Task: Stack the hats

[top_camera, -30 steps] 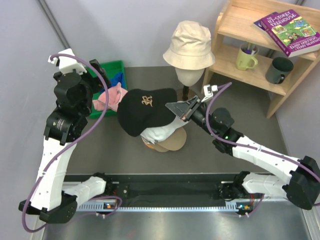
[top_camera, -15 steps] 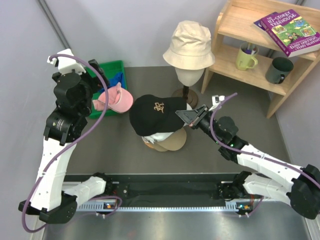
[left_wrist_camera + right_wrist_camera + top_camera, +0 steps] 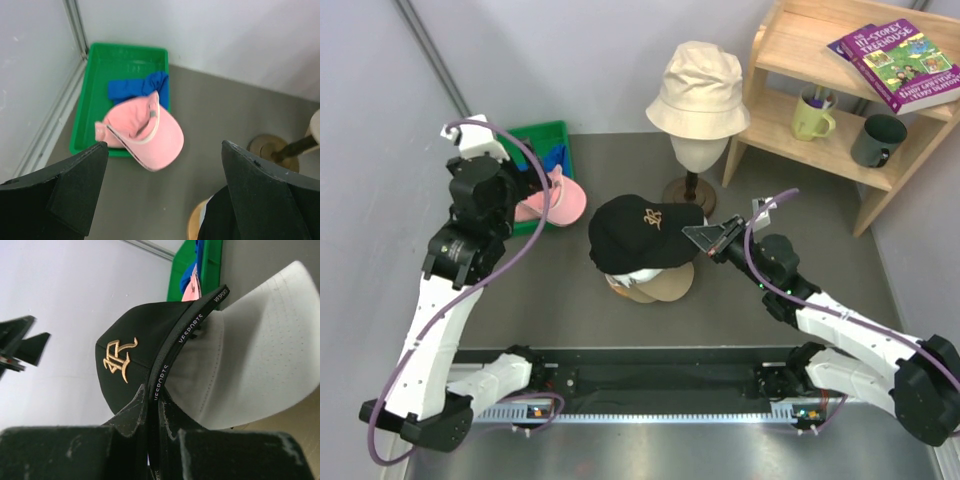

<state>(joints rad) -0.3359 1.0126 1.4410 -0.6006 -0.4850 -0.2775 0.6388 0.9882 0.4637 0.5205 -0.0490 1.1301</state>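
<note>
The robot's right gripper will move down next and release the black cap onto the white cap below it, since the held edge of the black cap is still raised.
My right gripper (image 3: 705,238) (image 3: 152,397) is shut on the edge of a black cap with a gold logo (image 3: 642,230) (image 3: 125,355). The black cap sits over a white cap (image 3: 250,355) on a tan cap (image 3: 665,288) at the table's middle. A pink cap (image 3: 558,198) (image 3: 145,132) lies half over the rim of a green tray (image 3: 542,133) (image 3: 100,65), which holds a blue cloth (image 3: 137,86). Above the pink cap hovers my left gripper (image 3: 532,188) (image 3: 163,145), open and empty. A cream bucket hat (image 3: 698,88) rests on the head form.
The head form's stand (image 3: 690,190) rises just behind the stack. A wooden shelf (image 3: 790,60) at the back right carries a book (image 3: 895,62) and two mugs. A grey wall runs along the left, and the arms' rail (image 3: 660,385) crosses the near edge.
My right gripper has carried the black cap right and down onto the white and tan caps. My left arm has shifted slightly right and lower, towards the pink cap.
</note>
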